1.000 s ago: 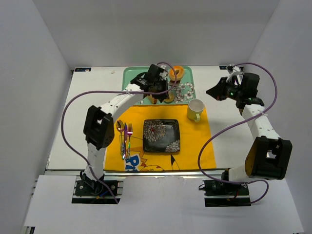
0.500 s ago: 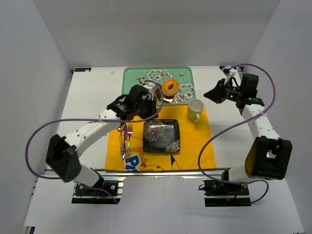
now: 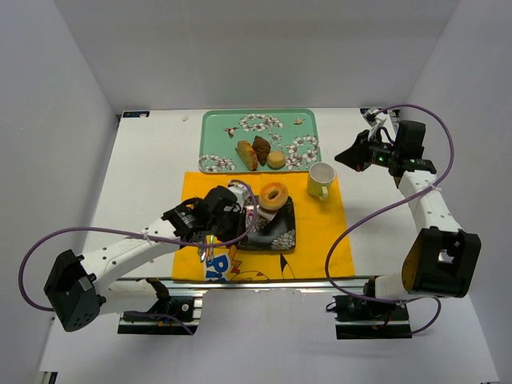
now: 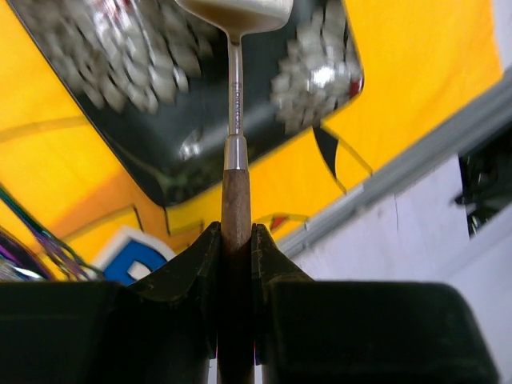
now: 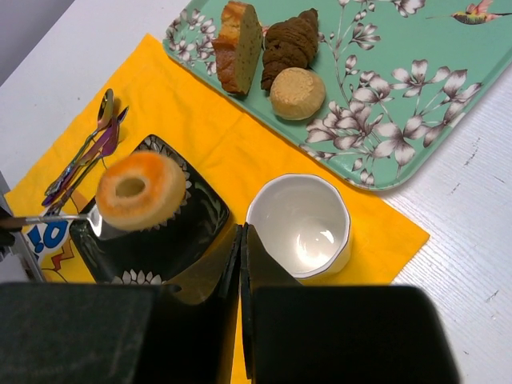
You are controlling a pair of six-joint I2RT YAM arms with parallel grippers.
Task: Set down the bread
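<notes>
I will next tip the bread onto the plate (image 3: pixel 276 236) with my left gripper, cross to bare tabletop to its left in the top view, lower the spatula and let go.
The bread (image 3: pixel 274 195), a golden ring with a hole, rests on the metal blade of a spatula just above the black flowered plate (image 3: pixel 276 236). My left gripper (image 3: pixel 238 210) is shut on the spatula's wooden handle (image 4: pixel 236 208), reaching in from the plate's left. The bread (image 5: pixel 142 190) also shows in the right wrist view, tilted over the plate (image 5: pixel 184 236). Only the near end of the blade's upper side (image 4: pixel 236 10) appears in the left wrist view. My right gripper (image 3: pixel 346 156) hangs shut and empty above the table, right of the mug.
A lime-yellow mug, white inside (image 3: pixel 322 179), stands on the yellow mat (image 3: pixel 320 232) right of the plate. The green tray (image 3: pixel 216 128) behind holds a loaf slice (image 3: pixel 246 154), a dark croissant (image 3: pixel 262 149) and a small bun (image 3: pixel 276 159). Cutlery (image 5: pixel 88 156) lies left of the plate.
My left arm has swung back from the tray toward me, carrying the bread on the spatula to just over the plate. The right arm has barely moved.
</notes>
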